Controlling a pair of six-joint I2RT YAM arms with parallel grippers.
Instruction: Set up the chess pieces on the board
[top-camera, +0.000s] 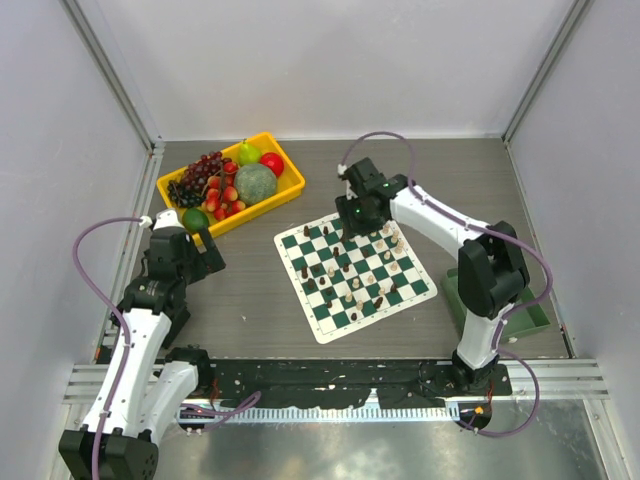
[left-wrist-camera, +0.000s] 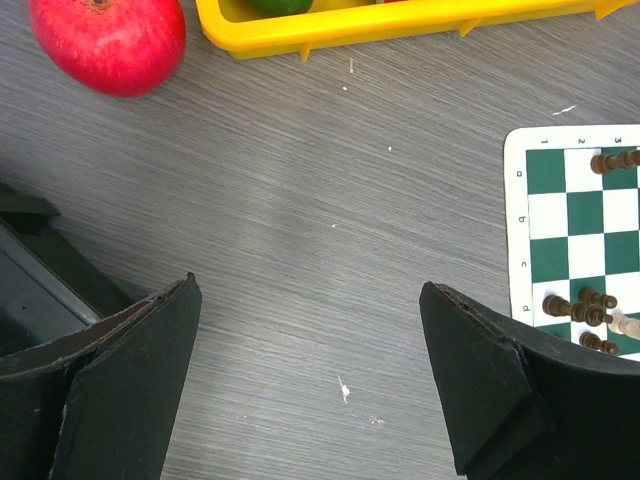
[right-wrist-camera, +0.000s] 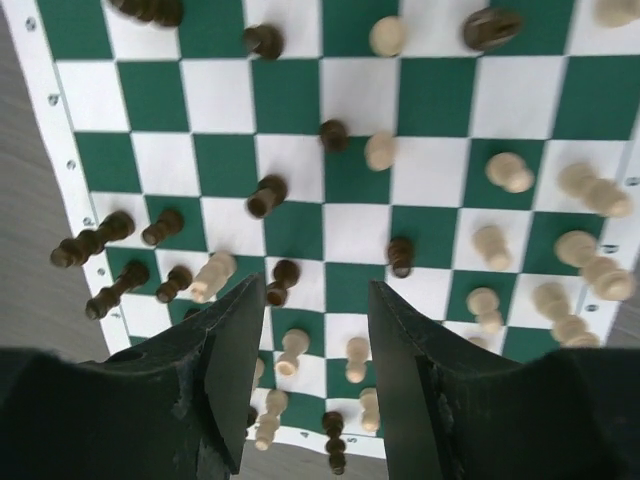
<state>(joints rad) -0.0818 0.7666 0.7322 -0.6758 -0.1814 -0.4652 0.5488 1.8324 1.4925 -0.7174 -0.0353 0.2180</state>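
Observation:
The cream piece stands astray among dark pieces. I should bring my right gripper back, down and to the left in the top view, onto the cream piece's head (top-camera: 331, 271) (right-wrist-camera: 206, 285).
The green and white checkered board (top-camera: 354, 274) lies tilted in the table's middle, with many dark and cream chess pieces (top-camera: 352, 282) scattered over it. My right gripper (top-camera: 347, 226) hovers open and empty above the board's far edge; in the right wrist view its gripper (right-wrist-camera: 316, 300) frames cream pawns (right-wrist-camera: 293, 352) and a dark piece (right-wrist-camera: 283, 281) stands by the left finger. My left gripper (top-camera: 207, 255) is open and empty over bare table left of the board; the left wrist view (left-wrist-camera: 310, 330) shows the board's corner (left-wrist-camera: 580, 235) with a few dark pieces (left-wrist-camera: 578, 310).
A yellow tray (top-camera: 290, 185) of fruit stands at the back left, its edge in the left wrist view (left-wrist-camera: 400, 25). A red fruit (left-wrist-camera: 108, 42) lies on the table beside it. A green tray (top-camera: 533, 312) sits behind the right arm at the right.

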